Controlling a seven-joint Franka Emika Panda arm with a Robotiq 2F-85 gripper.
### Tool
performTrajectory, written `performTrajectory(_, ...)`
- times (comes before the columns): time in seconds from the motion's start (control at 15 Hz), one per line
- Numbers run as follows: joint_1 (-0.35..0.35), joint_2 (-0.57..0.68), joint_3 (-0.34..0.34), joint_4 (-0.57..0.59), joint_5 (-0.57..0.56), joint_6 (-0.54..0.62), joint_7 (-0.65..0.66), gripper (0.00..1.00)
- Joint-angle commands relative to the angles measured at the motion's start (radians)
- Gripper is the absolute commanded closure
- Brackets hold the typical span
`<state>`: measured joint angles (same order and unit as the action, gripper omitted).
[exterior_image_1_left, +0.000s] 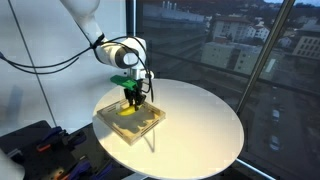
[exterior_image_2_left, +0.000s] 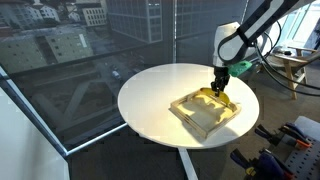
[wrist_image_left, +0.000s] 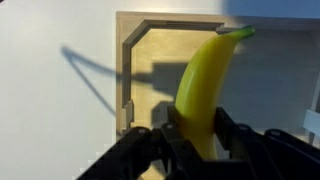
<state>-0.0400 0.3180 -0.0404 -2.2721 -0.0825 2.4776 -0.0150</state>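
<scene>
The banana (wrist_image_left: 205, 78) is still above the tray, so the gripper next needs to carry it slightly outward and down toward the open part of the tray's bottom and let it go.
My gripper (wrist_image_left: 197, 128) is shut on a yellow banana (wrist_image_left: 205, 78) and holds it over a shallow wooden tray (wrist_image_left: 132, 60). In the wrist view the banana runs from between the fingers up to its green tip at the top right. In both exterior views the gripper (exterior_image_1_left: 133, 97) (exterior_image_2_left: 219, 88) hangs just above the tray (exterior_image_1_left: 148, 125) (exterior_image_2_left: 190, 116), which lies on a round white table (exterior_image_1_left: 200, 120) (exterior_image_2_left: 160, 90). The banana's lower end is hidden by the fingers.
The tray sits near the table's edge closest to the robot base. Large windows with a city view stand behind the table. Dark clamps lie on a bench top beside the table, and cables hang from the arm; a wooden chair (exterior_image_2_left: 290, 65) is at the far side.
</scene>
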Motion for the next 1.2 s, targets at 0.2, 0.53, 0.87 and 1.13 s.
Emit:
performTrajectory(0.2,0.025,0.047,-0.023,0.037,-0.029,0.019,0.061,0.84)
performTrajectory(0.53,0.030,0.080,-0.023,0.076,-0.022,0.013,0.063,0.84)
performTrajectory(0.87,0.035,0.115,-0.021,0.110,-0.020,0.014,0.064,0.84)
performTrajectory(1.13,0.040,0.140,-0.022,0.126,-0.021,0.016,0.063,0.84)
